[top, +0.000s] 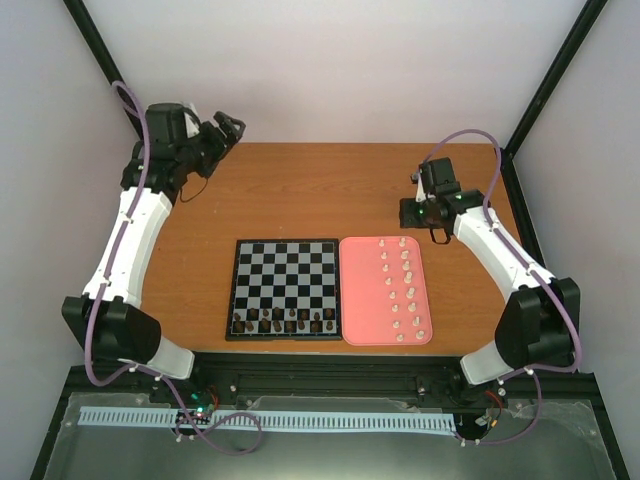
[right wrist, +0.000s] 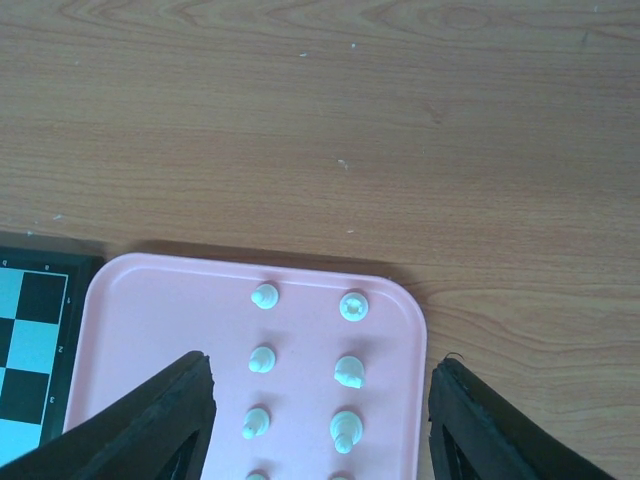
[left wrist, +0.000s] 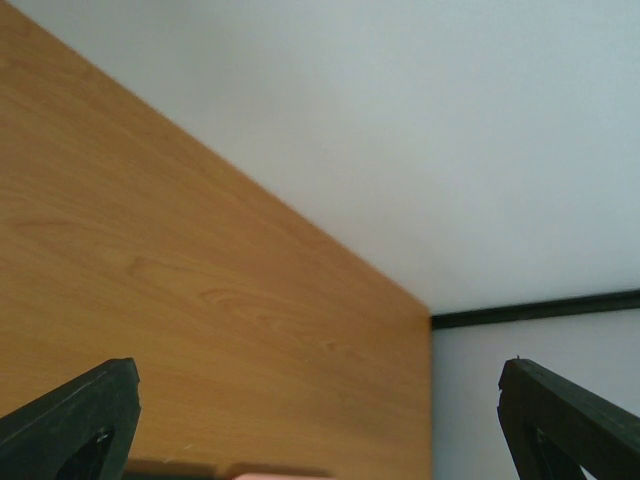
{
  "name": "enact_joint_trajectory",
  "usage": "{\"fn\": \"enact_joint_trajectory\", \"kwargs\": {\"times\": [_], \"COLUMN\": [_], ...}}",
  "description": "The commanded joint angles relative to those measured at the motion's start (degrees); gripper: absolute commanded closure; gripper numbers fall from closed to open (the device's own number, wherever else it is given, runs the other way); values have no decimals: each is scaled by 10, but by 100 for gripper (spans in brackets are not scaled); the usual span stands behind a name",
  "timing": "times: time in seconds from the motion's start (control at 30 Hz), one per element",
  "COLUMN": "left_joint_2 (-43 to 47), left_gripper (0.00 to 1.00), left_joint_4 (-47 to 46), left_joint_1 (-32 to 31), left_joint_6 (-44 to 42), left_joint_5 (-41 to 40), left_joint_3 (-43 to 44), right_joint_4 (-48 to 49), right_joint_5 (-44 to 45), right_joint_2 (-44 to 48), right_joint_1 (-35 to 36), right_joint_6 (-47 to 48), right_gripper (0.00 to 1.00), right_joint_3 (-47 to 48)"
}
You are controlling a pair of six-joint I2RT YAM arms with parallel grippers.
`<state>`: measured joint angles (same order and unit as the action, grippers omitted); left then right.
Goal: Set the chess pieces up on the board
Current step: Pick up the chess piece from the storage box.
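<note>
Next, my right gripper lowers open onto the white piece at the tray's far corner away from the board, as bare tray around it leaves finger room.
The board (top: pixel 285 288) has black and pale grey checks and lies mid-table; dark brown pieces (top: pixel 285 322) fill its near rows. The tiny white chess pieces (top: pixel 400 285) stand in two columns on a pink tray (top: pixel 360 300) right of the board. My right gripper (top: pixel 414 211) hovers open above the tray's far right end. In the right wrist view, the gripper (right wrist: pixel 322 365) straddles several white pieces (right wrist: pixel 349 372), holding none; the board's corner (right wrist: pixel 30 350) shows at left. My left gripper (top: pixel 228 128) is open and empty at the far left; its wrist view (left wrist: pixel 320 385) shows mostly table and wall.
The pink tray (right wrist: pixel 150 310) touches the board's right edge. Bare wooden table (top: pixel 320 190) lies beyond the board and tray. Black frame posts (top: pixel 545 90) and white walls enclose the table. The table's far edge (left wrist: pixel 300 220) meets the wall.
</note>
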<state>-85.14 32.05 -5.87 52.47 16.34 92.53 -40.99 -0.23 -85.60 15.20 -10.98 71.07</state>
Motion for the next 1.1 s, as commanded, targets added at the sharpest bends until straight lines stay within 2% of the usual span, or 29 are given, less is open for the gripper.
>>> {"fn": "enact_joint_trajectory", "kwargs": {"times": [0.0, 0.1, 0.23, 0.47, 0.73, 1.0, 1.07], "left_joint_2": [-3, 34, 94, 120, 88, 75, 71], "left_gripper": [0, 0, 0, 0, 0, 0, 0], "left_joint_4": [134, 198, 262, 290, 258, 259, 259], "left_joint_1": [3, 3, 4, 4, 4, 3, 3], "left_joint_6": [-129, -176, -233, -263, -246, -247, -247], "left_joint_5": [21, 9, -50, -82, -50, -64, -64], "left_joint_3": [-4, -87, -164, -181, -178, -178, -180], "right_joint_4": [-19, -28, -49, -57, -67, -69, -68], "right_joint_5": [0, 6, 2, 9, 14, 9, 9], "right_joint_2": [-16, -33, -69, -118, -199, -240, -245], "right_joint_1": [4, 4, 4, 3, 3, 3, 3], "right_joint_6": [1, 1, 8, 8, 36, 41, 41], "right_gripper": [41, 41, 39, 40, 46, 49, 53], "right_joint_3": [28, 41, 57, 79, 104, 95, 95]}}
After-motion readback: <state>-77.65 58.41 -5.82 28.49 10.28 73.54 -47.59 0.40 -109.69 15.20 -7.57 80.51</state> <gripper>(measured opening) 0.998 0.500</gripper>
